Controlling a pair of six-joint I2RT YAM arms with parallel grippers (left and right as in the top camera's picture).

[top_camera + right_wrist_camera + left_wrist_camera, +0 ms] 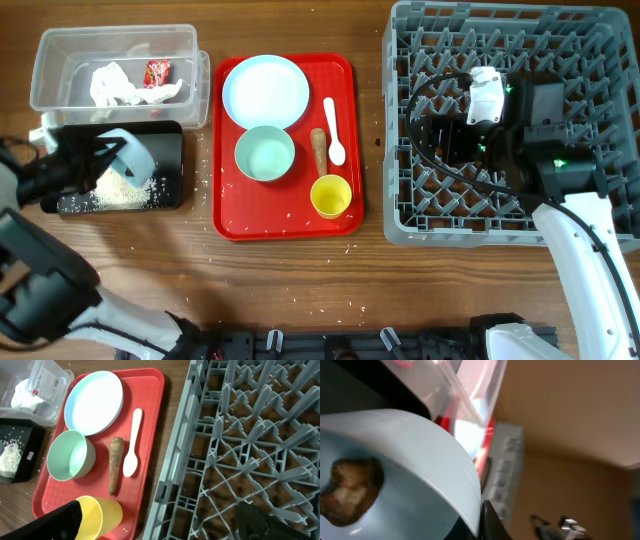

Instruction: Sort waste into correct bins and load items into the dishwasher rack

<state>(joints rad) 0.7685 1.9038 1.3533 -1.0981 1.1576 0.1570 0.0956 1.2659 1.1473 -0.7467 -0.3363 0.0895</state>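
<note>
The bowl needs to be tipped further over the black tray (168, 140) by my left gripper next. Then it should go down to the near corner of the red tray, beside the mint bowl (265, 153).
My left gripper (108, 155) is shut on the rim of a pale blue bowl (135, 150) and holds it tilted over the black tray (168, 140), which holds rice crumbs (125, 188). In the left wrist view the bowl (420, 460) holds a small brown lump (350, 490). The clear tub (115, 32) holds crumpled white paper (115, 85) and a red wrapper (157, 72). The plate (265, 90), mint bowl (265, 153), spoon (333, 130), brown stick (318, 150) and yellow cup (331, 196) lie on the red tray. My right gripper (160, 525) is open and empty over the grey rack's (600, 60) left part.
The red tray (340, 70) lies between the bins and the rack. Loose rice crumbs are scattered on the red tray and on the wood around the black tray. The right wrist view shows the cup (100, 515) by my left finger and the rack's edge (172, 475).
</note>
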